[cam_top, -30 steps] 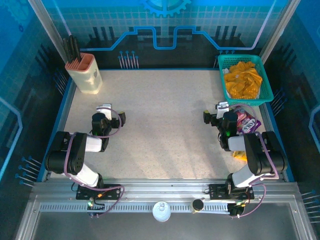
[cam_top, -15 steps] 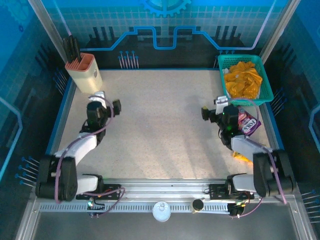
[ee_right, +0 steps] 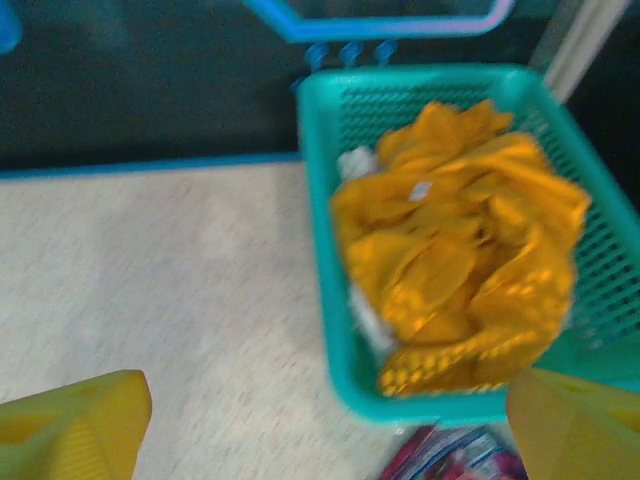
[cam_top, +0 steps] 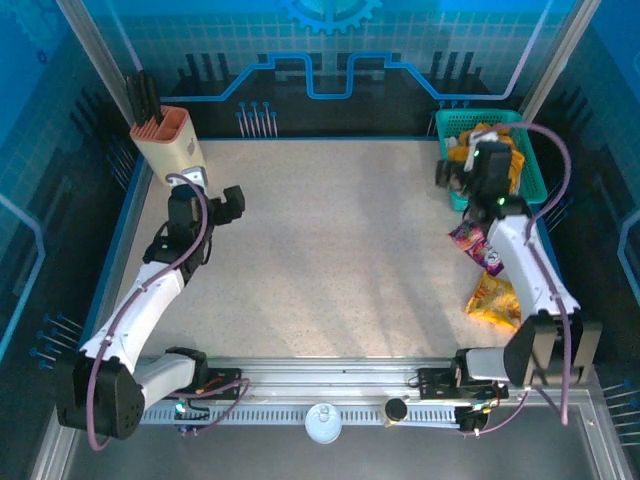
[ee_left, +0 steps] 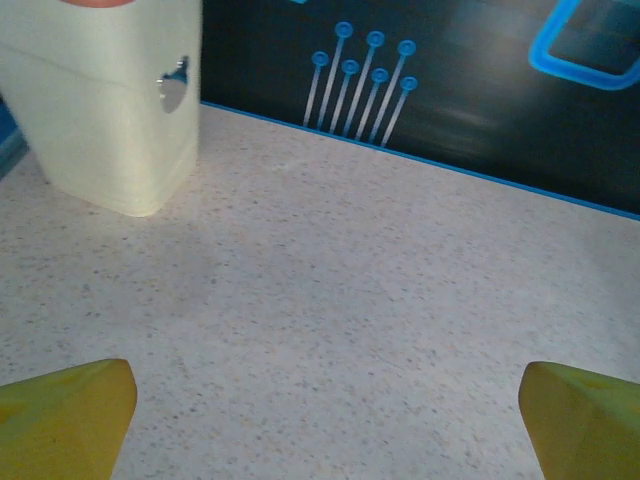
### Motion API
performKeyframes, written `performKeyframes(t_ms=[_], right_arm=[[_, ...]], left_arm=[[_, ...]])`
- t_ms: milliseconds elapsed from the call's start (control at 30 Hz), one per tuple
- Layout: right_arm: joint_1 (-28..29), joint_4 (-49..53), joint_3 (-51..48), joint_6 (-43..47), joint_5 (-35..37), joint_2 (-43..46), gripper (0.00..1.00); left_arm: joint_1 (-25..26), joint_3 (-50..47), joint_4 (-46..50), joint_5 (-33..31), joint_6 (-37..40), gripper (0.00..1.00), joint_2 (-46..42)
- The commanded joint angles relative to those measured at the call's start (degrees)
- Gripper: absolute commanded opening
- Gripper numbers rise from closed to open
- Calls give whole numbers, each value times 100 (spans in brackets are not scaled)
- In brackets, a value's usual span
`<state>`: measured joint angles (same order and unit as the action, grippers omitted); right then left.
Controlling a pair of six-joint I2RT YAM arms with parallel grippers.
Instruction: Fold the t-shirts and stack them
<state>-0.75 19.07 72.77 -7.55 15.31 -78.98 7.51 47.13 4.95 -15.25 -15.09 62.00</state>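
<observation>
I need to bring my right gripper outward and down into the teal basket (ee_right: pixel 318 200), onto the orange cloth by the white tag (ee_right: pixel 419 197), because it lies uncovered on top.
A mustard-orange t-shirt (ee_right: pixel 460 240) lies crumpled in a teal basket (ee_right: pixel 318 200) at the back right of the table (cam_top: pixel 330 230). Scraps of pale white cloth (ee_right: pixel 368 318) peek out beside and under it. In the top view the orange t-shirt (cam_top: pixel 512 150) shows past my right arm. My right gripper (cam_top: pixel 462 158) hovers at the basket's near left corner. It stands open (ee_right: pixel 325 440), its yellow fingertips (ee_right: pixel 70 430) wide apart and empty. My left gripper (cam_top: pixel 208 192) is at the back left, also open (ee_left: pixel 320 430) over bare table.
A cream knife holder (cam_top: pixel 170 148) stands at the back left, close ahead of my left gripper (ee_left: pixel 110 110). A purple packet (cam_top: pixel 478 245) and a shiny yellow packet (cam_top: pixel 495 298) lie on the table under my right arm. Blue walls ring the table.
Both arms have stretched away from their bases. My right gripper went from beside the purple packet up to the basket. My left gripper advanced toward the knife holder.
</observation>
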Motion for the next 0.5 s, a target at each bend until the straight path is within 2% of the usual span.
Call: performKeyframes(t_ms=[0, 200, 467], right_arm=[[-495, 1253, 1003, -152, 18, -750, 89], [-1165, 1781, 2801, -94, -554, -2571, 78], [-1331, 2754, 5229, -168, -919, -4826, 74]], left_arm=[[54, -128, 53, 392, -14, 99, -308], [145, 33, 169, 708, 68, 99, -334], [441, 420, 494, 958, 348, 99, -76]])
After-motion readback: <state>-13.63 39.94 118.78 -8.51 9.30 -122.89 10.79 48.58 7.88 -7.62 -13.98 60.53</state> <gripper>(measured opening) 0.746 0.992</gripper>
